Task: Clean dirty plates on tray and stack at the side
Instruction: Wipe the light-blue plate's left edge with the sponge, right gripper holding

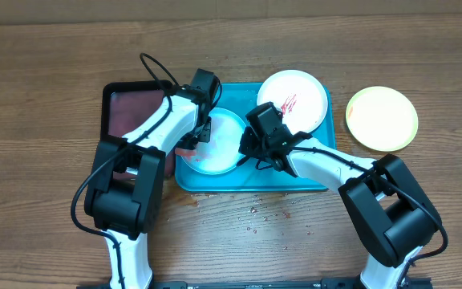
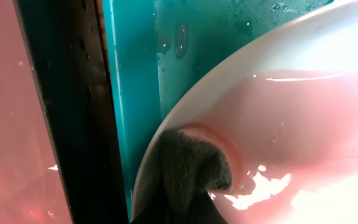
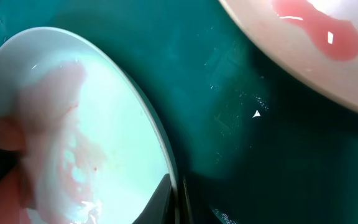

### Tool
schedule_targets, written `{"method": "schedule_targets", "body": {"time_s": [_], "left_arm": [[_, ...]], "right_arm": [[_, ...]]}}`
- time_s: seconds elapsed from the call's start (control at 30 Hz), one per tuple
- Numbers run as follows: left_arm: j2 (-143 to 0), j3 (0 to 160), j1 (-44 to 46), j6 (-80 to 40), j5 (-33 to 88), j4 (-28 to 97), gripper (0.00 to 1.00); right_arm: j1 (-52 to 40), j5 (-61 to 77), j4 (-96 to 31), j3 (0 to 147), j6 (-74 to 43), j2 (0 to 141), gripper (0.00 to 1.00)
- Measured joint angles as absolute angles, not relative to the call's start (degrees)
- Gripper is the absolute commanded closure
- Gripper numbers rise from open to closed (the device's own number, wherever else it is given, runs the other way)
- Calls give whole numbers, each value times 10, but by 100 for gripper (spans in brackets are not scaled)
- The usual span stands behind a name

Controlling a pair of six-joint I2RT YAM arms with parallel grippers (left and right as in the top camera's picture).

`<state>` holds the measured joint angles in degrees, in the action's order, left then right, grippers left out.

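The plate-free dark-red tray [image 2: 11,124] is to the left of my left gripper in the overhead view. Next I need to lift my left gripper off the plate and move it across to release the sponge [image 2: 191,165] there.
The pale mint plate [image 1: 219,144] lies in the left half of the turquoise tray [image 1: 251,183], covered with a pink watery smear. My left gripper [image 1: 201,132] is shut on a dark grey-green sponge [image 2: 191,165] pressed on that plate's left side [image 2: 291,106]. My right gripper [image 1: 249,148] is shut on the plate's right rim [image 3: 178,202]; the plate fills the left of the right wrist view [image 3: 104,124]. The white plate [image 1: 295,100] with red smears sits in the tray's far right corner [image 3: 272,34]. The yellow-green plate [image 1: 382,119] lies on the table right of the tray.
A black-rimmed dark-red tray [image 1: 131,112] stands against the turquoise tray's left side, close to my left gripper [image 2: 5,93]. Water drops [image 1: 255,213] spot the wooden table in front of the tray.
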<state>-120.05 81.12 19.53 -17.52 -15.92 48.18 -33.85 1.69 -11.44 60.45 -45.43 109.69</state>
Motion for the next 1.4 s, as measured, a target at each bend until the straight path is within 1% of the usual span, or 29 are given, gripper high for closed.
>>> {"method": "schedule_targets", "body": {"time_s": [0.17, 0.27, 0.43, 0.57, 0.7, 1.1, 1.4], "left_arm": [[-1201, 808, 208, -177, -167, 463, 96], [-1201, 806, 218, -179, -157, 420, 96], [-1204, 804, 225, -183, -88, 345, 96], [-1204, 803, 225, -187, -54, 332, 96], [-1204, 803, 224, -183, -37, 332, 96], [-1203, 804, 232, -98, 65, 366, 96], [-1199, 808, 232, -88, 69, 427, 96]], "right_arm": [[-339, 17, -114, 604, -454, 1097, 96], [-338, 17, -114, 604, -454, 1097, 96], [-338, 17, -114, 604, -454, 1097, 96], [-338, 17, -114, 604, -454, 1097, 96], [-338, 16, -114, 604, -454, 1097, 96], [-338, 17, -114, 604, -454, 1097, 96], [-339, 17, -114, 604, -454, 1097, 96]]}}
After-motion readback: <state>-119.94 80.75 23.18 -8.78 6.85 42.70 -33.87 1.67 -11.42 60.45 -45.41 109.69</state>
